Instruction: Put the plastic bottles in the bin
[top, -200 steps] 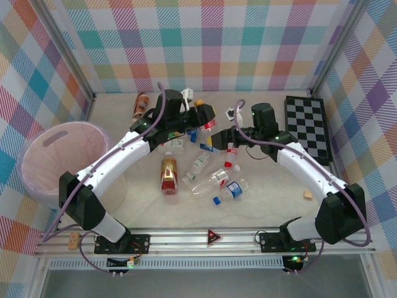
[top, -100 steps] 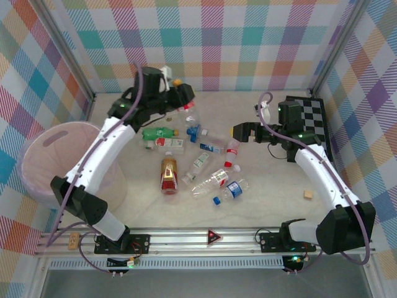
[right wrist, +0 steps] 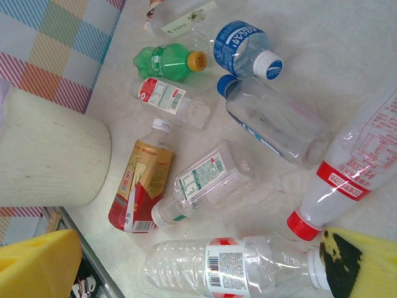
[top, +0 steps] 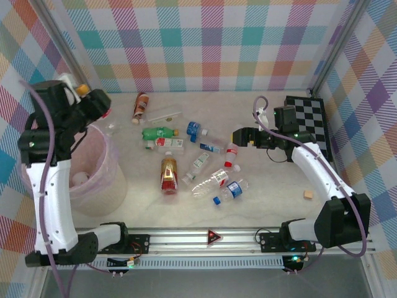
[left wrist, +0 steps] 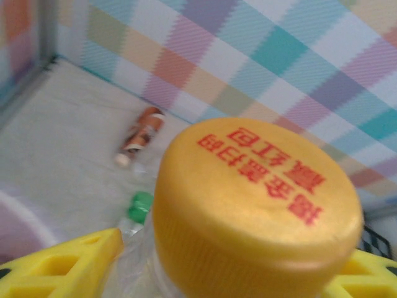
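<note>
The bottle still hangs by the pink bin's far rim, so my left gripper will next move back and down, tilting into the bin's opening to release it.
My left gripper (top: 98, 107) is raised over the far rim of the pink bin (top: 102, 183) at the left and is shut on a clear plastic bottle (top: 111, 127). In the left wrist view the bottle's yellow cap (left wrist: 254, 205) sits between my yellow fingers (left wrist: 62, 264). Several plastic bottles lie on the table's middle: a green one (top: 158, 132), a gold-red labelled one (top: 168, 174), a red-capped one (top: 231, 154) and a blue-capped one (top: 231, 191). My right gripper (top: 239, 136) hangs open above them, its jaws wide over a clear bottle (right wrist: 236, 267).
A brown-orange bottle (top: 141, 107) lies near the back wall. The black-and-white checkerboard (top: 307, 124) is at the back right. A small tan block (top: 307, 194) sits at the right front. The bin's wall (right wrist: 49, 155) stands close to the gold-red bottle (right wrist: 139, 186).
The left arm has swung from the back middle of the table to above the bin, carrying the bottle. The right arm has pulled back to the right with open jaws.
</note>
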Tool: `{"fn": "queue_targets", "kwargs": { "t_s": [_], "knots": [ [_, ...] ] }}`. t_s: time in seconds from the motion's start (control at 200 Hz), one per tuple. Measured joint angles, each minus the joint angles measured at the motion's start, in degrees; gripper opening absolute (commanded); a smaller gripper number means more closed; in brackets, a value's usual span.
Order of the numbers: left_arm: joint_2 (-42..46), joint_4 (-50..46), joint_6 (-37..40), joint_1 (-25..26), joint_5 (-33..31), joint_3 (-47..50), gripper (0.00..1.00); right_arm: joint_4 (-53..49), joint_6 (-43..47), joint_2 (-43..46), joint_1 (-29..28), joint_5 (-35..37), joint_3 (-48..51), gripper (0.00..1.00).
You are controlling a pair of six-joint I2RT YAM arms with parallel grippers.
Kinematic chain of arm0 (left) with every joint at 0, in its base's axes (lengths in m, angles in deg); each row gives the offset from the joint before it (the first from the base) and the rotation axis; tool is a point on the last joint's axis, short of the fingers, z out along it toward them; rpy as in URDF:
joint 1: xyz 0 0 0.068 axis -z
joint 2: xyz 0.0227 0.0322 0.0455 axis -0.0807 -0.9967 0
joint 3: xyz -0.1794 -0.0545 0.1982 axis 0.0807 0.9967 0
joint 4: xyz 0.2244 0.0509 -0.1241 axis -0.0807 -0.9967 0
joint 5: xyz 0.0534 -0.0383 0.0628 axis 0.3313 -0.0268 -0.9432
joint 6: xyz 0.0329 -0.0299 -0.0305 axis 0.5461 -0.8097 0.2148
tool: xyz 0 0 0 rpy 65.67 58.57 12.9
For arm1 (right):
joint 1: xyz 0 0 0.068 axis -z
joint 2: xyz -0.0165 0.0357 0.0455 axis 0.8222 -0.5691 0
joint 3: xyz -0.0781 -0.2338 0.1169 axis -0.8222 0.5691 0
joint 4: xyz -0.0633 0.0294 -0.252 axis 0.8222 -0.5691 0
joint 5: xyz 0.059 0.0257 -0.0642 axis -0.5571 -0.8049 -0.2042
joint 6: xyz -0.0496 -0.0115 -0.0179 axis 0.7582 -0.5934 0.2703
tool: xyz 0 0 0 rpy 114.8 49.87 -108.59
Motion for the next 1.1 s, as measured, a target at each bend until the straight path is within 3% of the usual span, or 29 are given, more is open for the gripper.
{"fn": "queue_targets", "kwargs": {
  "t_s": [0.185,0.315,0.7,0.97,1.045,1.1],
  "knots": [
    [1.57,-1.46,1.46,-12.90,5.73,4.11,0.22,-1.03,0.04,-0.04,0.00,0.83,-0.52,0.98],
    [3.08,-1.42,2.43,-18.01,6.36,11.26,0.21,-2.08,0.26,-0.04,0.15,1.95,-1.20,0.98],
    [10.69,-2.71,5.51,-18.56,-0.13,27.06,0.22,-3.67,0.85,-1.29,0.15,5.09,-1.29,0.98],
    [11.10,-0.11,5.90,-18.56,-2.67,38.69,0.27,-5.70,-4.37,-5.81,0.15,14.40,-1.11,0.97],
    [10.93,1.27,5.90,-18.56,-2.62,40.87,0.31,-5.51,-6.34,-5.97,0.15,16.46,0.31,0.98],
    [10.93,2.36,5.90,-18.56,-2.62,42.47,0.39,-5.18,-7.85,-5.97,0.15,17.33,1.88,0.98]
  ]
}}
